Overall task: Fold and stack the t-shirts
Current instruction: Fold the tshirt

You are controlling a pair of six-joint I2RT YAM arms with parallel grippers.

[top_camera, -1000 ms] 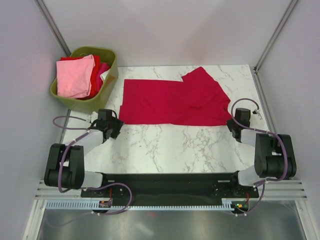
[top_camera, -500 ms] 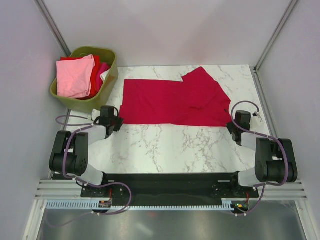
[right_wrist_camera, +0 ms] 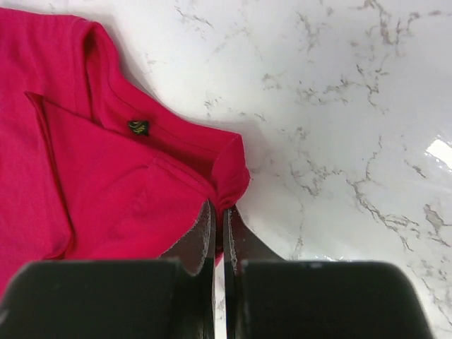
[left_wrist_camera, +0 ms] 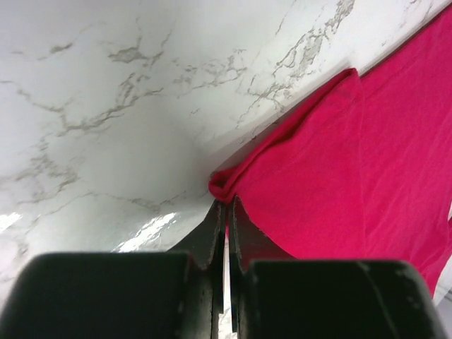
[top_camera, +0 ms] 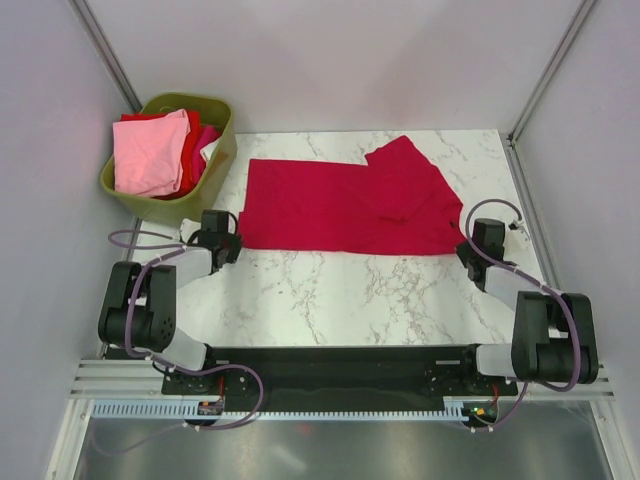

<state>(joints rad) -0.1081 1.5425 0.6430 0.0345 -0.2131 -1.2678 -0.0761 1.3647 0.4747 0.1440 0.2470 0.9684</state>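
Note:
The right gripper lifts the shirt's edge next, draws it back and down onto the bare marble and releases it there, because the cloth lies partly folded over itself.
A crimson red t-shirt point(top_camera: 345, 205) lies spread across the far half of the marble table point(top_camera: 330, 290), partly folded over itself. My left gripper point(top_camera: 228, 240) is shut on its near left corner point(left_wrist_camera: 224, 185), the cloth bunched between the fingertips. At the near right corner my right gripper point(top_camera: 476, 243) is shut on the shirt's edge point(right_wrist_camera: 233, 185), close to the small dark neck label point(right_wrist_camera: 138, 128). A light pink t-shirt point(top_camera: 148, 152) lies on top of red and magenta ones in the olive-green basket point(top_camera: 205, 170).
The basket stands at the table's far left corner, just beyond my left gripper. Grey walls enclose the table on three sides. Bare marble stretches between the shirt and the arm bases point(top_camera: 340, 365).
My left gripper has moved forward to the shirt's near left corner and shut on it. The right gripper stays shut on the right edge and has shifted slightly toward the bases.

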